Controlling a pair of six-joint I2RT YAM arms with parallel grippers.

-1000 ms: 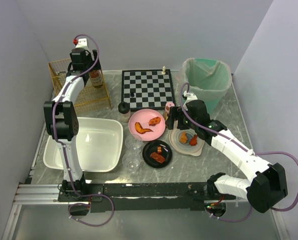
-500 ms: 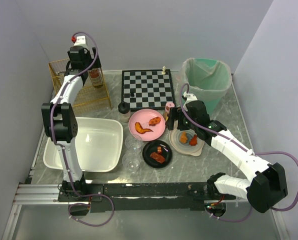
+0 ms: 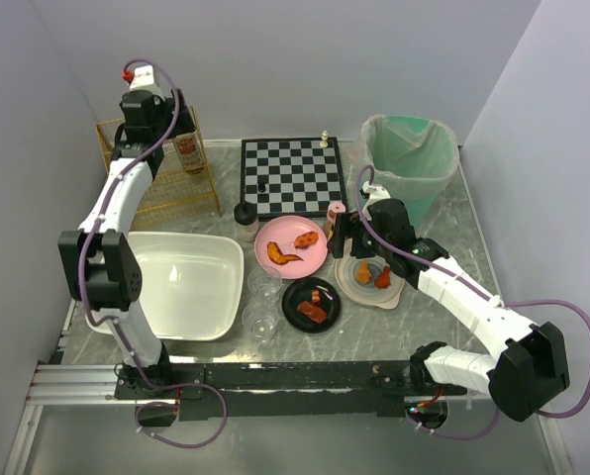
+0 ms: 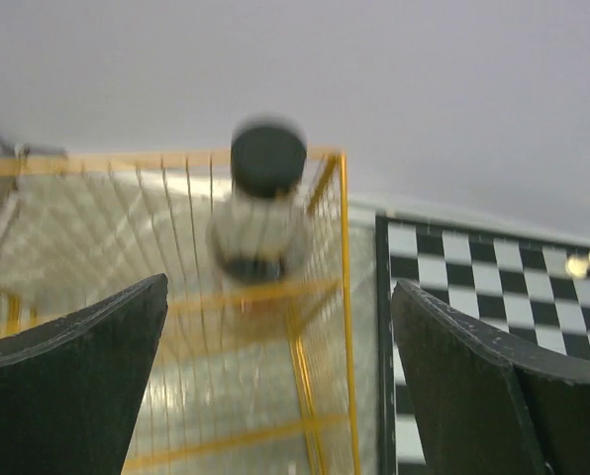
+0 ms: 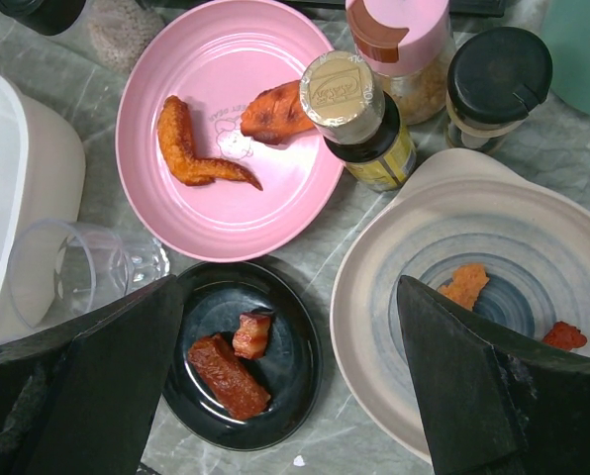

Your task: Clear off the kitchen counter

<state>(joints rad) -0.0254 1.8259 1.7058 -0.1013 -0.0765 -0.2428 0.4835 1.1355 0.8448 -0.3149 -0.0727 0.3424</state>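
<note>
The jar by the white tub is outside the basket, so my left gripper will move back toward the pink plate and down onto the jar's black lid.
The kitchen counter is grey marble and carries dishes and jars. My left gripper hangs open and empty above the yellow wire basket. In the left wrist view a black-capped bottle stands in the basket's far corner, ahead of the fingers and untouched. My right gripper is open and empty. In the right wrist view it hovers between the black plate with meat pieces and the beige plate with orange scraps.
A pink plate holds two orange food pieces. A gold-capped bottle, a pink-lidded jar and a black-lidded jar stand beside it. Two clear glasses, a white tub, a chessboard and a green-lined bin are around.
My left gripper has moved left and back, away from the bottle, which stays in the basket. The right arm has not moved.
</note>
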